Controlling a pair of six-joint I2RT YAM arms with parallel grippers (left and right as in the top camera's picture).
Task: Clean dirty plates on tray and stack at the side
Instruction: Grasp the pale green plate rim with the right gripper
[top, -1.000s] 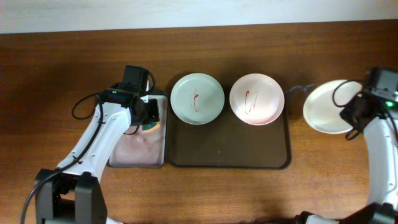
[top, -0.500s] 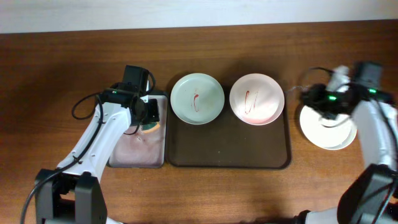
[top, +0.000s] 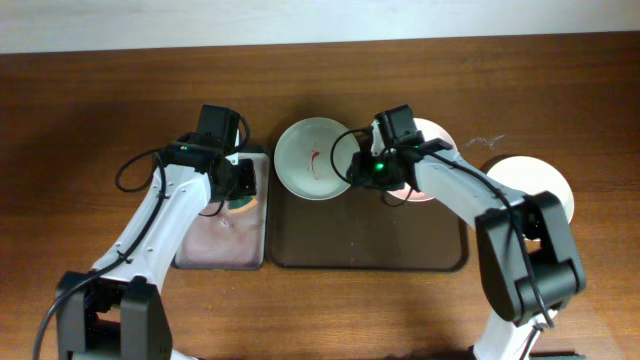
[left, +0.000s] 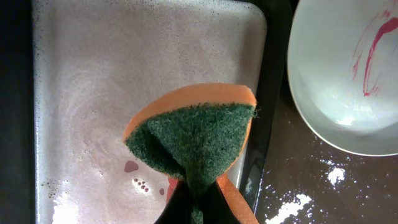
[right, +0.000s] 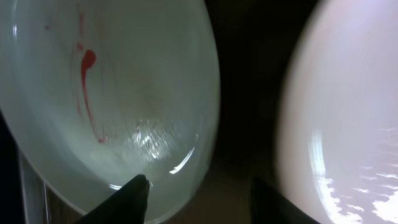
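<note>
My right gripper lowers onto the mint-green plate's rim facing the pinkish-white plate next, since its open fingers already stand on either side of that rim.
Two plates sit at the back of the dark brown tray (top: 370, 240). The mint-green plate (top: 312, 160) carries a red smear. The pinkish-white plate (top: 434, 131) is largely covered by my right arm. My right gripper (top: 360, 170) hangs open between them. In the right wrist view one finger is over the mint-green plate (right: 112, 93), the other over the dark gap beside the pinkish-white plate (right: 348, 112). A white plate (top: 540, 172) lies on the table right of the tray. My left gripper (top: 238, 186) is shut on a green and orange sponge (left: 193, 134).
A narrow tray (top: 215, 245) with a wet pinkish inside lies against the big tray's left edge, under the sponge. It shows foam and red drops (left: 134, 167). White flecks (left: 336, 177) dot the dark tray near the mint-green plate. A pale wall runs along the table's far edge.
My right gripper opened and left the white plate on the table at the right. The arm then swung left onto the tray, between the mint-green and pinkish-white plates. The left arm stayed still.
</note>
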